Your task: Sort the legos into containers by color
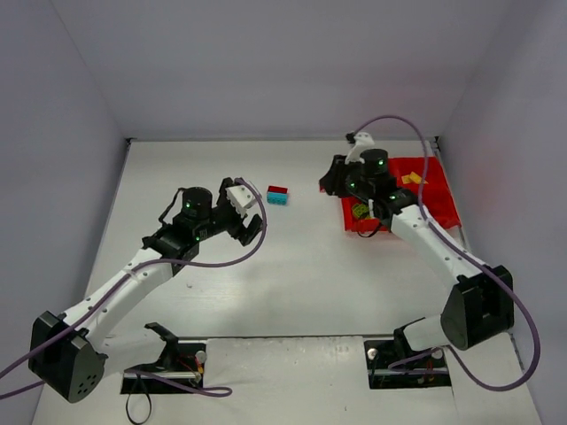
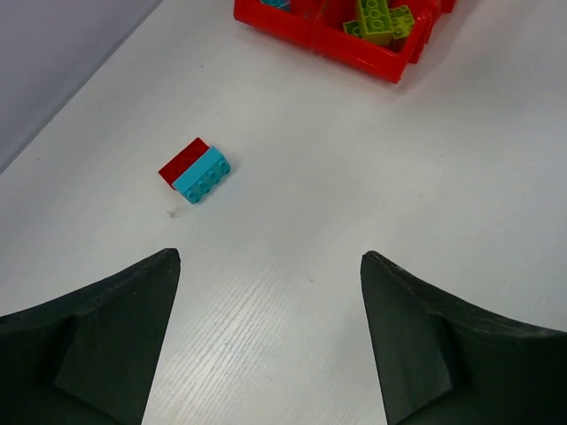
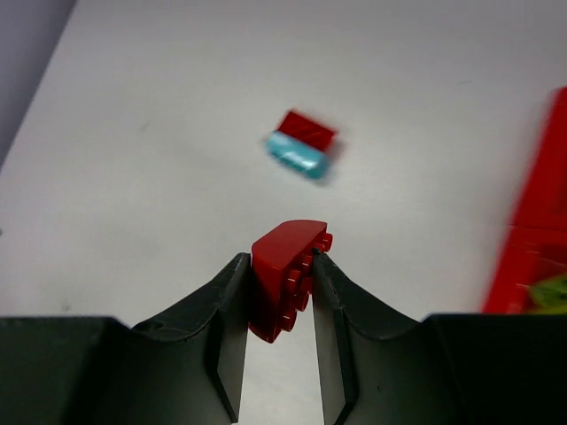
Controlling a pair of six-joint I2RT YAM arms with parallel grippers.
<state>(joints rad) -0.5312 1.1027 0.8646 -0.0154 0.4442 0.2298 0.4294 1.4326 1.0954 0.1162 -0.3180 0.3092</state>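
Observation:
My right gripper will move next to the right in the top view, over the red tray's near corner by the tray's side (image 1: 442, 209), because the lime green and yellow legos are elsewhere.
My right gripper (image 3: 279, 266) is shut on a dark red lego (image 3: 285, 276) and holds it above the table, just left of the red tray (image 1: 441, 209); in the top view a bit of the brick shows at the right gripper's tip. A red lego (image 1: 278, 190) and a cyan lego (image 1: 278, 199) lie joined side by side on the table between the arms; they also show in the left wrist view (image 2: 183, 160) (image 2: 203, 174). My left gripper (image 2: 270, 336) is open and empty, short of that pair. Lime green legos (image 2: 379, 18) lie in the tray's near compartment (image 2: 354, 55). Yellow legos (image 1: 409, 179) lie farther back.
The tray sits at the table's far right near the right wall. Purple cables loop off both arms. The side and back walls enclose the white table (image 1: 292, 266).

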